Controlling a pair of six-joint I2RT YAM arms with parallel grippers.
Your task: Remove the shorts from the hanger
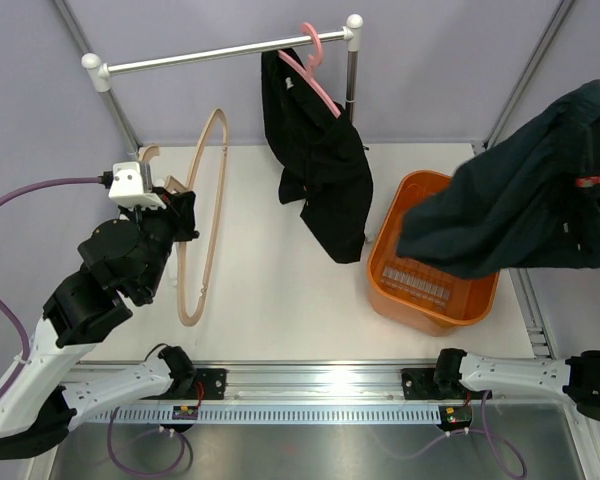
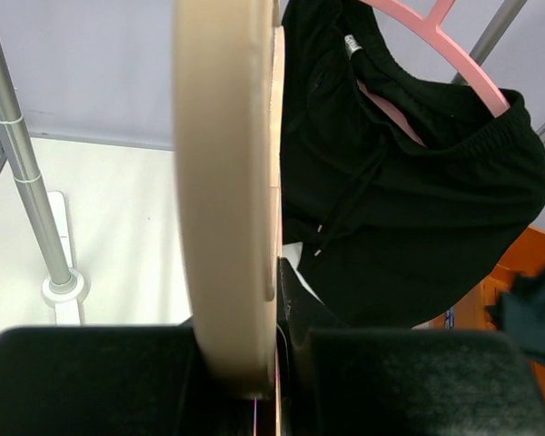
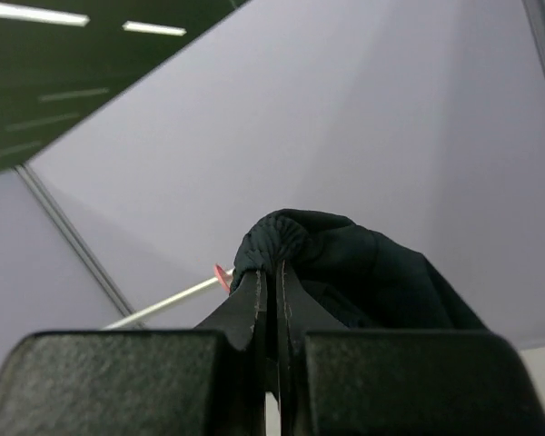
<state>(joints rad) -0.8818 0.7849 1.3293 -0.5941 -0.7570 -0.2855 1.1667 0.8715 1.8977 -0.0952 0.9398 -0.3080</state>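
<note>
The beige hanger is bare. My right gripper goes left in the top view next, tips down, lowers the navy shorts' waistband into the orange basket, then releases it.
Black shorts (image 1: 315,160) hang from a pink hanger (image 1: 315,70) on the metal rail (image 1: 220,55); the left wrist view shows them too, shorts (image 2: 418,227) on hanger (image 2: 454,68). My left gripper (image 2: 254,350) is shut on a bare beige plastic hanger (image 1: 205,200), held in front of the rail's left half. Dark navy shorts (image 1: 520,200) hang bunched in the air over the orange basket (image 1: 380,255). My right gripper (image 3: 271,272) is shut on their waistband (image 3: 345,263). In the top view the cloth hides most of that gripper.
The rail's right post (image 1: 352,80) stands just behind the black shorts, and its left post (image 2: 32,182) rises near my left arm. Frame struts run up both back corners. A metal track (image 1: 310,410) crosses the near table edge.
</note>
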